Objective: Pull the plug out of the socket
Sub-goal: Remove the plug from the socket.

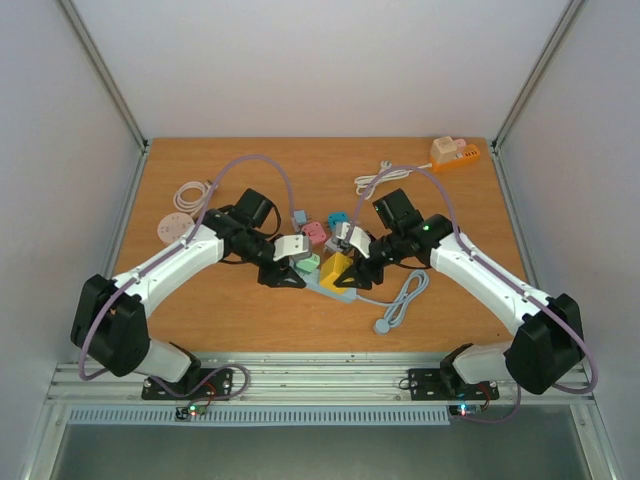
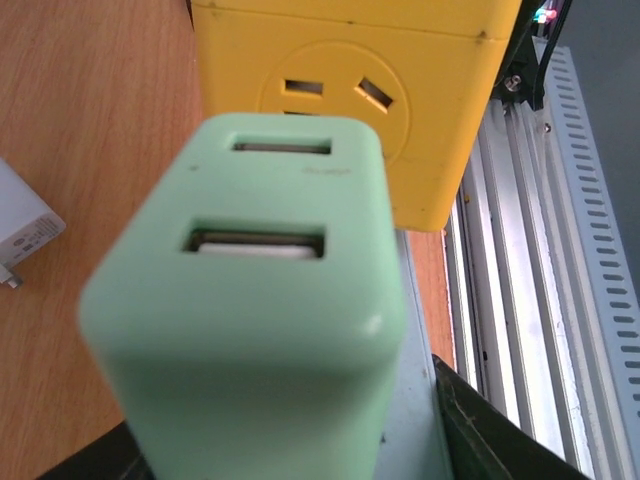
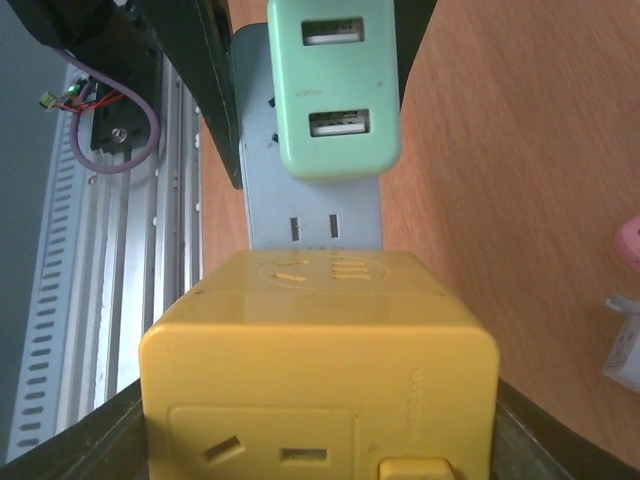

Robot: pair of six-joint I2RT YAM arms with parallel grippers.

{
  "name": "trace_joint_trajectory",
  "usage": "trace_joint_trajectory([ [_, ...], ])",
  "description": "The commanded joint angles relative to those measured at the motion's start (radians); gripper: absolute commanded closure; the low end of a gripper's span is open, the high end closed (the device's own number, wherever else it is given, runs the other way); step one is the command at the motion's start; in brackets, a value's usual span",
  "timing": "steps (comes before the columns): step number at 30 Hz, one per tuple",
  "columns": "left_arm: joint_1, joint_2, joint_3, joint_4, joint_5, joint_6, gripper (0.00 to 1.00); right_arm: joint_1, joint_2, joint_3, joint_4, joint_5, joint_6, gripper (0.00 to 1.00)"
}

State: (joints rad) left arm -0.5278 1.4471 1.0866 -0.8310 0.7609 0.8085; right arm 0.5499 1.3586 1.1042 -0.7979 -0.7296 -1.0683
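Note:
I will next pull the yellow cube up off the power strip with my right gripper, move it outward, lower it and let it go on the tabletop [image 1: 367,220] beside the teal adapter, because that spot is bare.
A grey-blue power strip [image 1: 345,292] lies at mid-table. Two things stand plugged in it: a mint-green USB plug [image 1: 307,263] and a yellow cube adapter [image 1: 335,270] with sockets of its own. My left gripper [image 1: 291,266] comes in from the left, its dark fingers [image 3: 210,80] shut on both sides of the power strip, by the green plug [image 2: 260,300]. My right gripper [image 1: 352,268] comes from the right. Its fingers [image 3: 105,445] press the sides of the yellow cube [image 3: 320,350]. An empty outlet of the strip [image 3: 310,215] shows between the two.
Loose pink [image 1: 314,232], teal [image 1: 338,218] and grey [image 1: 298,215] adapters lie just behind the strip. Its grey cable [image 1: 400,300] trails to the front right. A white cable coil [image 1: 188,193] and round disc [image 1: 172,226] lie at left, an orange strip [image 1: 455,155] at back right.

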Motion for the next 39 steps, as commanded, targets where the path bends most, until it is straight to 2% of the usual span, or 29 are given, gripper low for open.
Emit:
trace_joint_trajectory([
  [1,0.005,0.046,0.014,-0.102,-0.089,-0.009,1.00,-0.018,-0.110,-0.019,0.169,-0.036,0.034,0.99],
  [13,0.012,0.067,0.025,-0.127,-0.092,0.005,1.00,-0.018,-0.128,-0.009,0.153,-0.027,0.032,0.99],
  [21,0.012,0.032,-0.002,-0.108,-0.085,0.019,1.00,-0.058,-0.095,0.023,0.191,-0.003,0.156,0.99],
  [26,0.011,0.021,-0.006,-0.099,-0.086,0.017,1.00,-0.153,-0.021,0.051,0.239,0.013,0.296,0.99],
  [31,0.012,-0.004,-0.022,-0.076,-0.078,0.013,1.00,-0.234,0.139,0.147,0.192,0.034,0.433,0.99],
  [39,0.011,-0.039,-0.041,-0.047,-0.065,0.009,1.00,-0.380,0.370,0.247,0.168,-0.066,0.638,0.99],
])
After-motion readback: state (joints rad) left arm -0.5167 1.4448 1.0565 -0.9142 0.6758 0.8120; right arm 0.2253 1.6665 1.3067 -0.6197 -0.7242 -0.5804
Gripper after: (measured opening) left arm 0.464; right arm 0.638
